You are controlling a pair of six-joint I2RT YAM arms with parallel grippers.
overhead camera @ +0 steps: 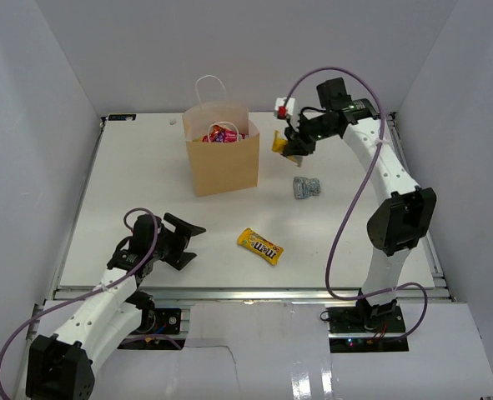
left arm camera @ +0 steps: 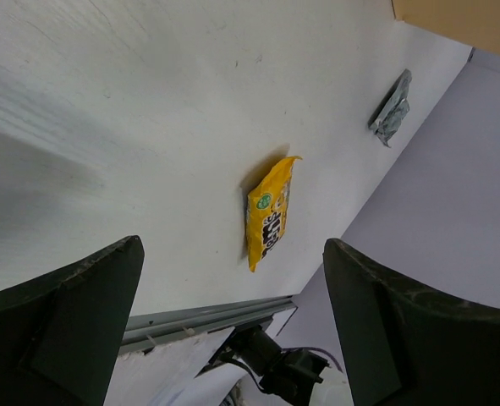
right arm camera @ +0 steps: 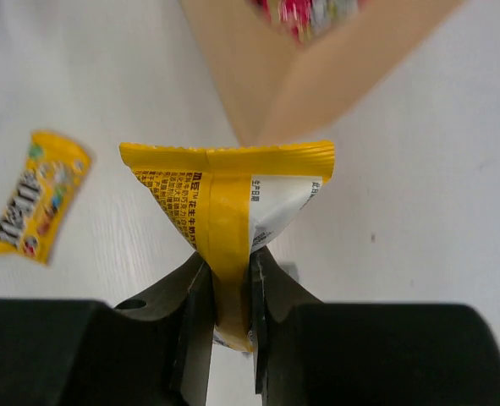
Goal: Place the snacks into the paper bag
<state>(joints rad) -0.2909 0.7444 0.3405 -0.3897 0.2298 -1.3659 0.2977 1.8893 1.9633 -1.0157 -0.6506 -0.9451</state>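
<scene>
The bag's opening is to the left in the top view, so my right gripper will go up and that way, over the bag's rim, and let go of the packet.
The tan paper bag stands upright at the table's back with pink and red packets inside. My right gripper is shut on a yellow packet and holds it in the air just right of the bag's top. A yellow M&M's packet lies flat near the front middle; it shows in the left wrist view and the right wrist view. A silver packet lies right of the bag, seen also in the left wrist view. My left gripper is open and empty, low at the front left.
White walls enclose the table on three sides. A metal rail runs along the near edge. The bag's white cord handle stands up above its rim.
</scene>
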